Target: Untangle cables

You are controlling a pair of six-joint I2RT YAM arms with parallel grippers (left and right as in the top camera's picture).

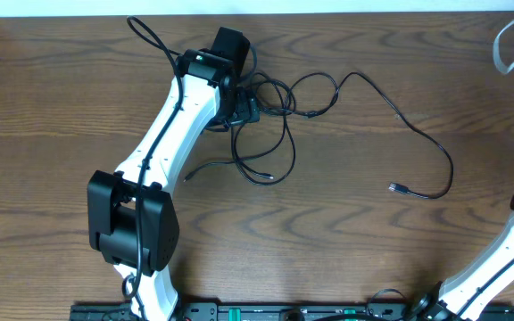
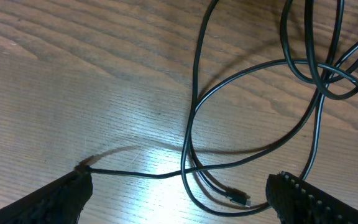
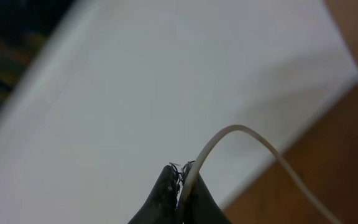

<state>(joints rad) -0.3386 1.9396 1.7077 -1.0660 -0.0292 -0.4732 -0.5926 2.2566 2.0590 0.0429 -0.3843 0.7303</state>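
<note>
The spot on the bare tabletop is well away from the black tangle, so the robot's right gripper will next tilt down toward it and open to let go of the white cable there.
Black cables (image 1: 279, 116) lie tangled on the wooden table; one long strand (image 1: 418, 134) runs right to a plug (image 1: 396, 187). My left gripper (image 1: 244, 109) hovers over the tangle, open. In the left wrist view, the left gripper (image 2: 180, 180) straddles crossing black cables (image 2: 194, 118) and a small plug (image 2: 241, 199) without touching them. My right gripper (image 3: 180, 171) is shut on the white cable (image 3: 241, 134), which arcs up and away from the fingertips. Overhead, a piece of the white cable (image 1: 504, 45) shows at the top right; the right gripper itself is outside that view.
The left arm (image 1: 172, 125) stretches from the front-left base to the tangle. The right arm (image 1: 507, 250) rises at the front right and leaves the frame. A pale wall or board (image 3: 166, 81) fills most of the right wrist view.
</note>
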